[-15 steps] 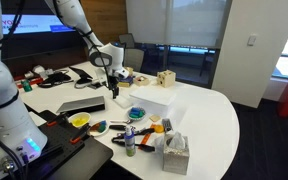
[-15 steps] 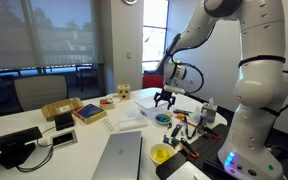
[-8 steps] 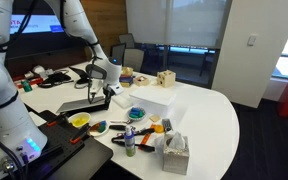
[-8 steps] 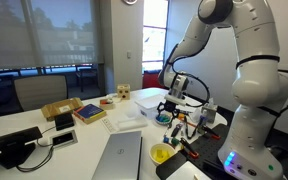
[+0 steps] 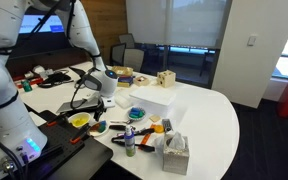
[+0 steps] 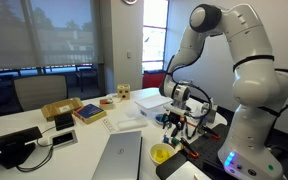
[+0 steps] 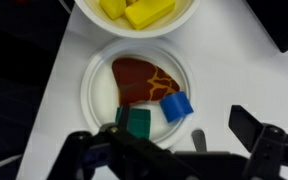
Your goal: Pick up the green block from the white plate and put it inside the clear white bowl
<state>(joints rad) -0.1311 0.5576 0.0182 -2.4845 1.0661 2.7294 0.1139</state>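
I will next move my gripper down and to the left in the wrist view and lower its open fingers around the green block [image 5: 101, 128] [image 7: 137, 122], which lies that way.
In the wrist view the white plate [image 7: 104, 75] lies in the middle. On it are the tiny green block [image 7: 137, 122], a blue block [image 7: 175, 106] and a flat brown and orange piece. My gripper [image 7: 172, 148] is open. Its dark fingers show along the bottom edge, low over the plate's near rim, and the green block sits just by the left finger. A whitish round bowl [image 7: 84, 10] holding yellow pieces lies beyond the plate. In both exterior views the gripper [image 5: 99, 104] [image 6: 174, 118] hangs low over the table.
A round blue bowl [image 5: 137, 113] and a large flat white box [image 5: 150, 100] lie past the gripper. A tissue box [image 5: 174, 152], bottles and tools stand toward the table's front. A laptop [image 6: 119, 157] and black cases lie near the robot base.
The arm has moved from high beside the white box toward the robot base and come down, so the gripper now hangs low over the plate.
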